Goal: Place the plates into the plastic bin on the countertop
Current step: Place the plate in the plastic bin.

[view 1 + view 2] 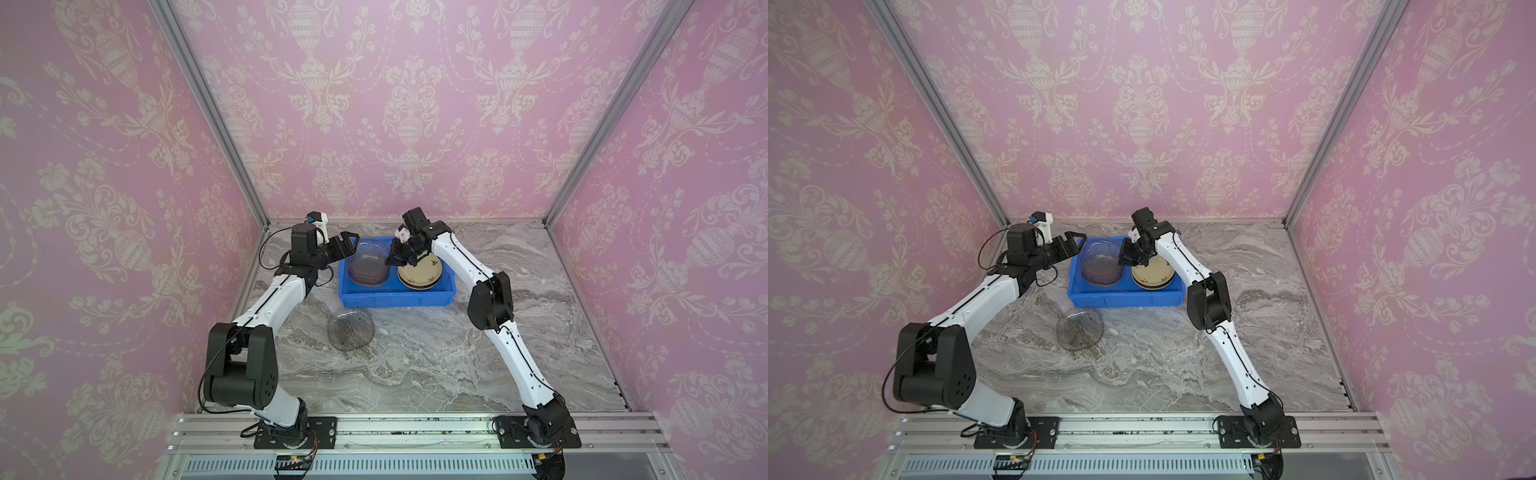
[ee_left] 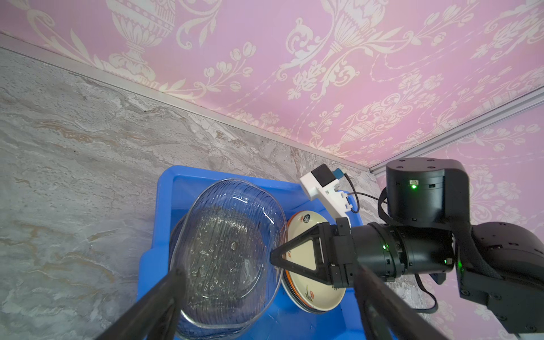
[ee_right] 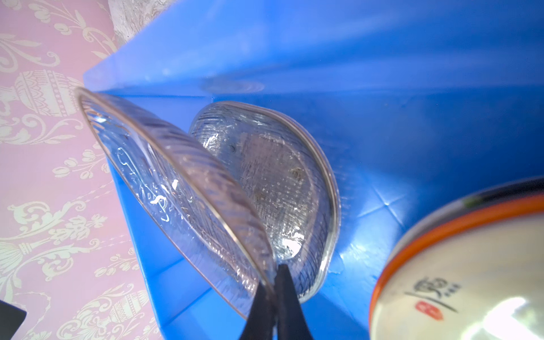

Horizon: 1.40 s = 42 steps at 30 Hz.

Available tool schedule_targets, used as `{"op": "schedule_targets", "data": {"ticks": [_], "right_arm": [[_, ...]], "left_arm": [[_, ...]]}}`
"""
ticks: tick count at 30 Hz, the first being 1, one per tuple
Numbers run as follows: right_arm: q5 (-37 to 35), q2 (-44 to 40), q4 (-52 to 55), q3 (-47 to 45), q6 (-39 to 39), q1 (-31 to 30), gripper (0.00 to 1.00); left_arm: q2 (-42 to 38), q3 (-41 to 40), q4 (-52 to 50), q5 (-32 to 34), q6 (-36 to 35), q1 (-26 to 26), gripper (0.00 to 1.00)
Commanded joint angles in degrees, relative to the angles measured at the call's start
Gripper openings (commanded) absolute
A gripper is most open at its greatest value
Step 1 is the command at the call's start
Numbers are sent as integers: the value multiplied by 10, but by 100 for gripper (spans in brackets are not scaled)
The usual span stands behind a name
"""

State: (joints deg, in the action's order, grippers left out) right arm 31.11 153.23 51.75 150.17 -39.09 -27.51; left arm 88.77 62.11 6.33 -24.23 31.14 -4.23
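Note:
The held plate still hangs tilted above the second clear plate. It will go down and slightly back with my right gripper next, to be laid there and released.
My right gripper is shut on the rim of a clear glass plate, holding it tilted over the left half of the blue plastic bin. A second clear plate lies under it in the bin. A cream plate tops a stack in the right half, with an orange rim showing beneath. My left gripper is open at the bin's left rim, holding nothing. Another clear plate lies on the countertop in front of the bin.
Pink patterned walls with aluminium rails close in the back and both sides. The bin stands near the back wall. Both arm bases sit on the front rail. Bare marble stretches to the right of the bin.

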Motion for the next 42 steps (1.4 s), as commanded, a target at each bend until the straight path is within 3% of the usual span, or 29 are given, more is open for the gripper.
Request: {"op": "schedule_targets", "data": {"ticks": [1, 17, 28, 36, 42], "right_arm": [[-5, 17, 54, 8, 12, 0, 0], [-2, -27, 76, -35, 43, -8, 0], [8, -10, 79, -10, 34, -9, 0], [3, -33, 81, -11, 34, -16, 24], [-12, -68, 91, -13, 39, -15, 30]], "left_arm": [[9, 4, 10, -17, 1, 4, 91], [13, -2, 25, -25, 13, 4, 92], [11, -8, 24, -26, 9, 4, 92], [12, -3, 23, -26, 10, 4, 93], [15, 5, 28, -31, 21, 4, 93]]}}
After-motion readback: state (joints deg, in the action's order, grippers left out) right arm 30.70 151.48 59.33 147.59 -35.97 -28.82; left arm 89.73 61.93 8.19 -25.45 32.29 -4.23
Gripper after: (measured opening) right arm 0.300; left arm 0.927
